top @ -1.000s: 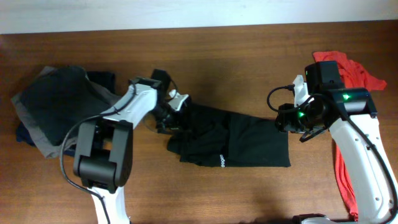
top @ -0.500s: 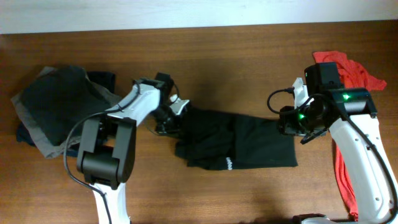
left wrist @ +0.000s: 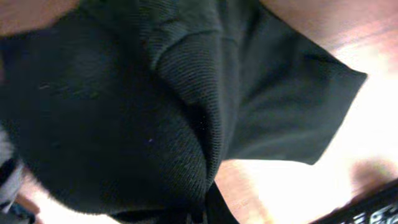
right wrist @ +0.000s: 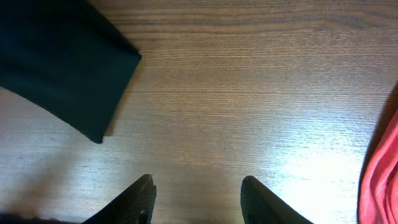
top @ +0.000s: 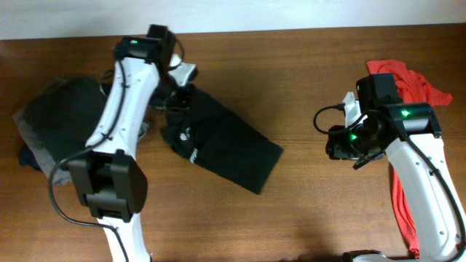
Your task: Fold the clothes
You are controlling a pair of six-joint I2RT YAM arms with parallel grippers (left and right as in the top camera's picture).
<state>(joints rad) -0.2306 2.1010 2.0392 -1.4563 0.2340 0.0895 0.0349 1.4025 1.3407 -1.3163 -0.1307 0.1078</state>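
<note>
The folded shirt stretches out long. My left gripper therefore needs to move the shirt's held end to the right in the overhead view and let it go over the shirt's flat opposite end (top: 261, 158) (left wrist: 314, 112).
The clothes, a black T-shirt (top: 222, 145), lie in a folded band running diagonally from the back left toward the table's middle, with a small white print near its left side. My left gripper (top: 177, 93) is shut on the shirt's upper-left end. Black ribbed fabric (left wrist: 155, 106) fills the left wrist view and hides the jaws. My right gripper (top: 336, 143) hovers over bare wood right of the shirt and apart from it. Its fingers (right wrist: 144, 194) stand open with nothing between them, and the shirt's far corner (right wrist: 62, 56) shows at the upper left there.
A pile of dark grey and navy garments (top: 58, 124) lies at the left edge, under my left arm. A red-orange garment (top: 419, 84) lies at the right edge behind my right arm, its hem (right wrist: 382, 168) showing in the right wrist view.
My left gripper shut on the shirt's left end and swung toward the back left, dragging the shirt left and turning it diagonal. The shirt's right end slid away from my right gripper, which stayed put.
</note>
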